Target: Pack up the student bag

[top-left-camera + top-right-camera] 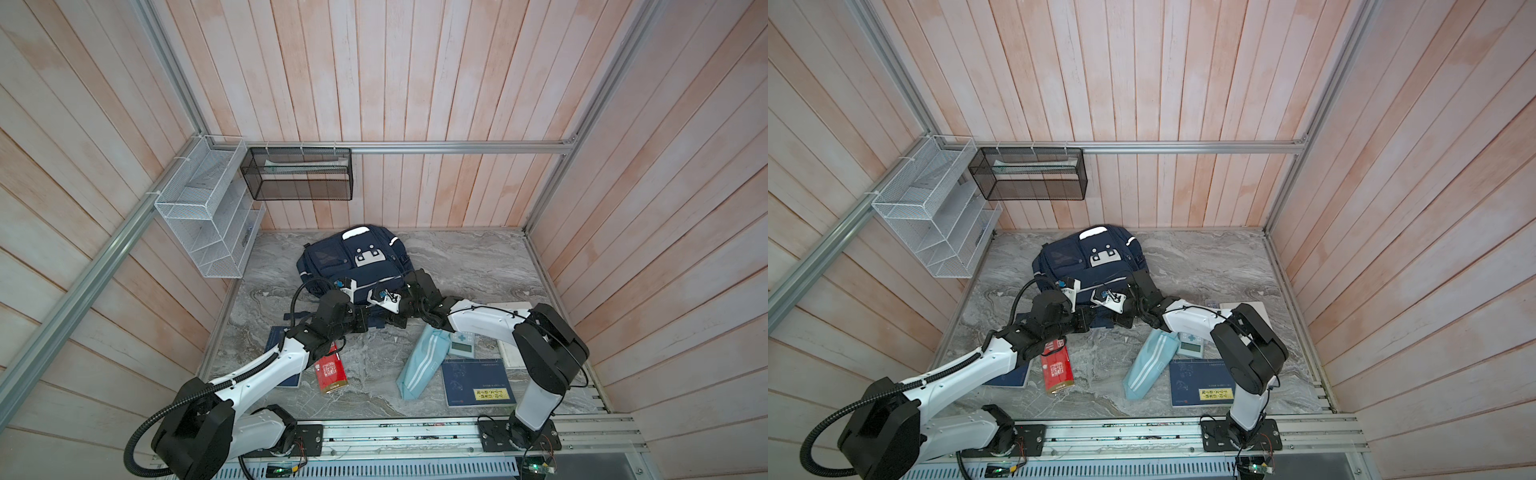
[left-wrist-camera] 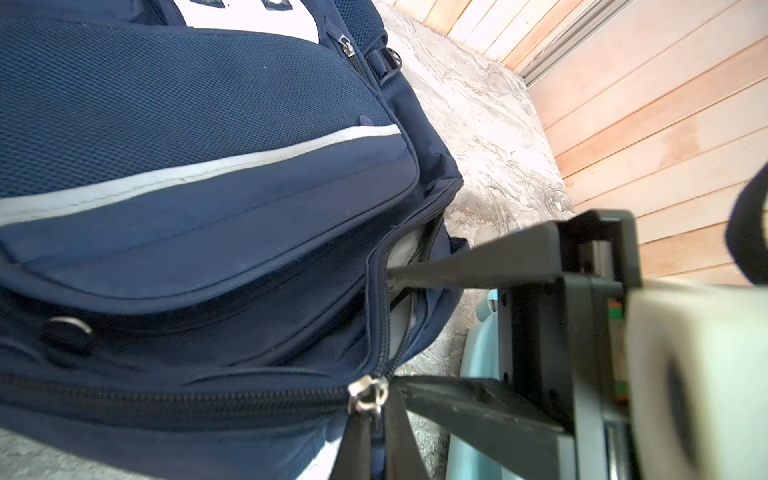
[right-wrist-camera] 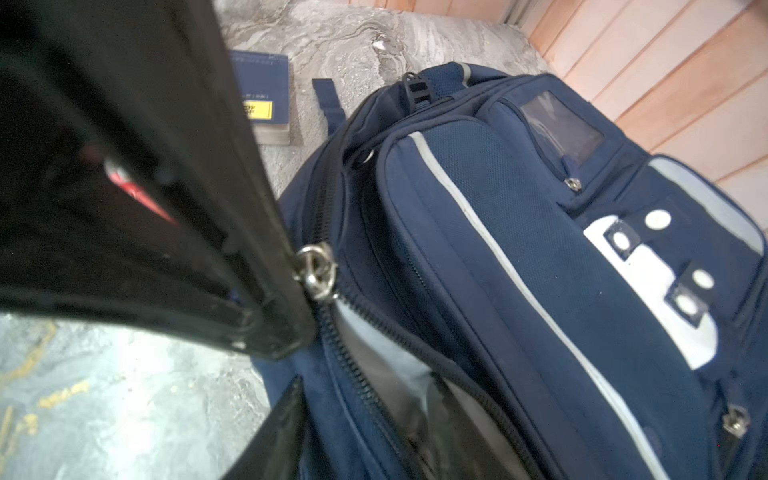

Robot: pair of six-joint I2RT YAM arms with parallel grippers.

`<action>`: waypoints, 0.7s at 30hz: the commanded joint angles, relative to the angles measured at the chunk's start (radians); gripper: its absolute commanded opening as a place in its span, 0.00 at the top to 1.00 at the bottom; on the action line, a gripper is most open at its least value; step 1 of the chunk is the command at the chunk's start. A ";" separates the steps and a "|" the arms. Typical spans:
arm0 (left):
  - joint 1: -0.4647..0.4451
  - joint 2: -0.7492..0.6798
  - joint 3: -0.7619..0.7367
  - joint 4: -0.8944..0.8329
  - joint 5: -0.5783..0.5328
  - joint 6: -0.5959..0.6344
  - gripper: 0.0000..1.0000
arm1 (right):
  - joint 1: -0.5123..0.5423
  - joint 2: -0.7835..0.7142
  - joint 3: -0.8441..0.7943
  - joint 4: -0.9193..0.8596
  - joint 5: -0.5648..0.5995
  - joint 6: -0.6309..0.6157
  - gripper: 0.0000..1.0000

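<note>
The left gripper moves along the closed zipper stretch point(image 2: 184, 397) next, away from my right gripper, then releases the pull tab, since those teeth are still joined.
The navy student bag point(image 1: 332, 266) point(image 1: 1067, 257) lies on the marble floor, front pockets up, with its zipped end toward the arms. My left gripper point(image 2: 376, 419) point(image 1: 362, 323) is shut on the blue pull tab that hangs from the metal zipper slider point(image 2: 365, 392) point(image 3: 318, 270). Part of the main zipper is undone and grey lining shows in the gap. My right gripper point(image 3: 365, 399) point(image 2: 395, 328) point(image 1: 397, 321) is open and straddles the bag's zipper edge. One of its fingers reaches into the opening and the other stays outside.
A red tin point(image 1: 331, 372), a light-blue striped pouch point(image 1: 422, 361), a pale calculator point(image 1: 461, 345) and a blue book with a yellow label point(image 1: 478, 382) lie near the front. Another blue book point(image 1: 276, 336) lies under the left arm. A white wire rack point(image 1: 203, 216) and a black mesh basket point(image 1: 297, 174) hang on the walls.
</note>
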 commanded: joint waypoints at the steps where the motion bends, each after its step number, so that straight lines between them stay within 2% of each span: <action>1: 0.034 -0.006 -0.008 0.118 0.118 -0.014 1.00 | -0.002 0.031 0.001 -0.025 0.001 -0.028 0.92; 2: 0.062 -0.009 -0.018 0.125 0.136 -0.027 1.00 | -0.005 0.033 -0.007 -0.053 0.023 -0.047 1.00; 4: 0.115 -0.015 -0.031 0.108 0.143 -0.039 1.00 | -0.021 0.016 -0.028 -0.091 0.055 -0.060 1.00; 7: 0.175 -0.003 -0.040 0.044 0.077 -0.002 1.00 | -0.064 -0.048 -0.100 -0.061 0.059 -0.047 1.00; 11: 0.265 0.026 -0.066 0.018 0.045 0.042 1.00 | -0.098 -0.128 -0.169 -0.049 0.115 -0.087 1.00; 13: 0.338 0.036 -0.074 0.013 0.046 0.060 1.00 | -0.135 -0.164 -0.185 -0.067 0.101 -0.111 1.00; 15: 0.424 0.048 -0.081 0.047 0.101 0.052 1.00 | -0.191 -0.197 -0.213 -0.063 0.046 -0.143 1.00; 17: 0.453 0.051 -0.064 0.059 0.105 0.051 1.00 | -0.235 -0.208 -0.229 -0.051 0.058 -0.160 1.00; 21: 0.453 0.076 -0.030 0.068 0.097 0.066 1.00 | -0.309 -0.196 -0.196 -0.093 0.088 -0.179 1.00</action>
